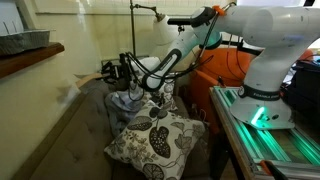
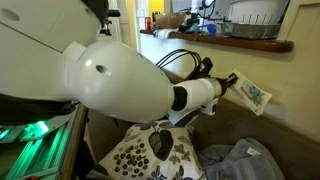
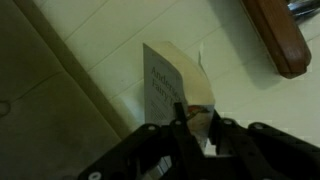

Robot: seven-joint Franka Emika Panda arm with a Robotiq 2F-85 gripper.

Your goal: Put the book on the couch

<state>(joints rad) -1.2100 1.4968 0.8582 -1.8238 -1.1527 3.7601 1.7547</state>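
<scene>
The gripper moves down with a turn to the top of the couch's back (image 2: 258,117) (image 3: 84,80) by the wall next to release the book, which still hangs above it.
My gripper (image 3: 195,120) is shut on the book (image 3: 165,75), a thin pale book with printed text, held by its lower edge. In an exterior view the book (image 2: 250,95) sticks out tilted from the gripper (image 2: 226,84), in the air in front of the cream wall and above the taupe couch (image 2: 290,125). In an exterior view the gripper (image 1: 112,72) hangs over the couch (image 1: 65,135) near its back. The book does not touch the couch.
A wooden shelf (image 2: 220,42) with a grey tray (image 2: 250,28) runs just above the gripper and also shows in the wrist view (image 3: 280,35). A leaf-patterned pillow (image 1: 155,140) and blue-grey cloth (image 2: 240,160) lie on the couch. An orange armchair (image 1: 215,65) stands behind.
</scene>
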